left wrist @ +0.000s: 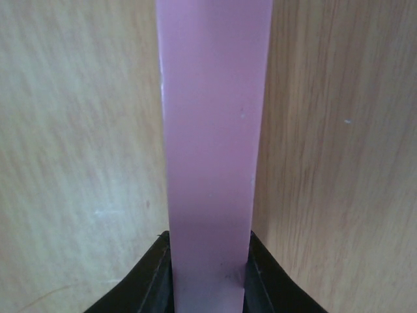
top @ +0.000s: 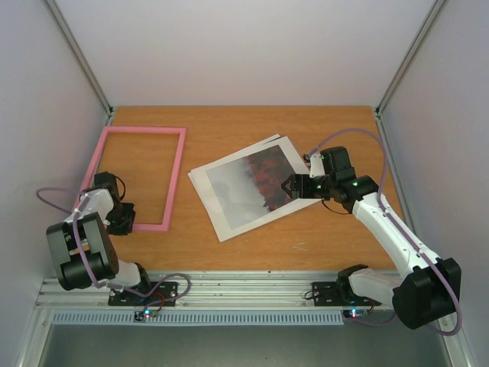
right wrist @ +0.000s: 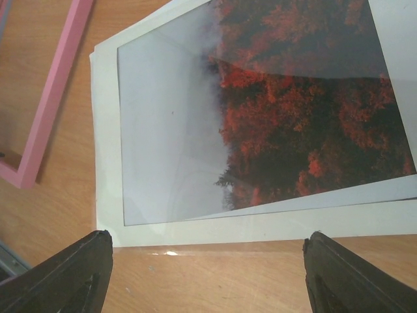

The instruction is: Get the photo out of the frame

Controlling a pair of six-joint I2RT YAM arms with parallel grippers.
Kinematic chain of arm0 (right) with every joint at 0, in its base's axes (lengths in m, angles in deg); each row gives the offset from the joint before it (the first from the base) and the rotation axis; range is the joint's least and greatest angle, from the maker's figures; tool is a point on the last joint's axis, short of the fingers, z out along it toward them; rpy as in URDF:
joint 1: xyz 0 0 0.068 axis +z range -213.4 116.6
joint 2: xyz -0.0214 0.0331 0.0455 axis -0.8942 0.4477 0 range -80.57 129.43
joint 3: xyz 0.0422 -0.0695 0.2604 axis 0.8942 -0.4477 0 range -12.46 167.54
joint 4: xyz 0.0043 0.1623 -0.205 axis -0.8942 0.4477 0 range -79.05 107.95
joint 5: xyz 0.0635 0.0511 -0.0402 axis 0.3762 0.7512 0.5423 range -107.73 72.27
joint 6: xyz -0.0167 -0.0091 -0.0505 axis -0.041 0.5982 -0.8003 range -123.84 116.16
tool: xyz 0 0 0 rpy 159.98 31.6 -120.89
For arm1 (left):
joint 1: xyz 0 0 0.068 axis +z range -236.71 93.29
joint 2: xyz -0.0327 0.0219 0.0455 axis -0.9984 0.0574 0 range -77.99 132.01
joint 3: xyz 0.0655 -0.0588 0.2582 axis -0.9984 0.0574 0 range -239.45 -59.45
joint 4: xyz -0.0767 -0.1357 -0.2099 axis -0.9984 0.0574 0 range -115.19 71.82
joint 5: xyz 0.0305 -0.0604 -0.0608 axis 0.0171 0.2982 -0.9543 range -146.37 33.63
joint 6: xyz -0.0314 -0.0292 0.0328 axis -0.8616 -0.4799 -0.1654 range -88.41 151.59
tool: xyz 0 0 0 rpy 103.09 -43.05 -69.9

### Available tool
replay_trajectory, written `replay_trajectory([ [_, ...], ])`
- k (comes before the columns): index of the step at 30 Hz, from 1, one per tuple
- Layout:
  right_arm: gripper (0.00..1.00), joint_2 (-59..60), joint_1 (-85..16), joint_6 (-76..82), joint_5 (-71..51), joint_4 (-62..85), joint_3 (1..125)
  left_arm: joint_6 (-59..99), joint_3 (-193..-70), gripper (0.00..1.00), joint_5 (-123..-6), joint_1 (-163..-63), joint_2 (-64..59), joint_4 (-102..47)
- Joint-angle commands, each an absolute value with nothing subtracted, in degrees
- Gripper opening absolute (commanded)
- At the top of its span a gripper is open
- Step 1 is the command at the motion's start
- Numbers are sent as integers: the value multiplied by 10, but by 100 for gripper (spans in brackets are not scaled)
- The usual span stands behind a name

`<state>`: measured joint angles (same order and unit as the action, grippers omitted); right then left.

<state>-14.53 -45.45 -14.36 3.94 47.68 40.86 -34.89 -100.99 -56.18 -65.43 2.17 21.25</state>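
Observation:
The photo (top: 256, 182) is outside the frame, so my left gripper will ease slightly outward atop the table and open to release the pink frame bar.
The pink frame (top: 174, 177) lies flat at the left of the table, and bare wood shows through its opening. My left gripper (top: 121, 218) is at its near side, shut on the pink frame bar (left wrist: 210, 130), which runs between both black fingers (left wrist: 146, 280). The photo (top: 256, 182), grey mist beside red trees, lies in the middle of the table outside the frame, skewed against a white mat (top: 221, 218). In the right wrist view the photo (right wrist: 273, 117) and mat (right wrist: 107, 143) fill the upper part. My right gripper (top: 288, 187) (right wrist: 208, 274) hovers open at the stack's right edge, holding nothing.
A clear sheet's glinting edge (right wrist: 169, 252) lies along the mat's border. The pink frame (right wrist: 55, 98) shows at the left of the right wrist view. Grey walls (top: 46, 115) enclose the table on three sides, and a metal rail (top: 229, 289) runs along the near edge.

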Motion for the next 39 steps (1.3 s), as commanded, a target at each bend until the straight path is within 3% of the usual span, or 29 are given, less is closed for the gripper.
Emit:
replay_trajectory([
  [1, 81, -146, -444, -156, 19, 481, 403, -366, -1013, 0, -572, -651, 37, 113],
  [9, 81, -134, -444, -153, 15, 481, 405, -347, -1026, 8, -600, -655, 93, 80],
  [13, 81, -128, -444, -151, 10, 486, 408, -340, -1022, 21, -610, -662, 98, 73],
  [20, 81, -116, -444, -140, 7, 484, 410, -330, -1000, 34, -614, -671, 65, 77],
  [32, 81, -105, -446, -111, -23, 497, 409, -278, -965, 75, -613, -684, -29, 118],
  [39, 82, -81, -476, -88, -28, 504, 400, -174, -981, 85, -604, -710, -117, 185],
])
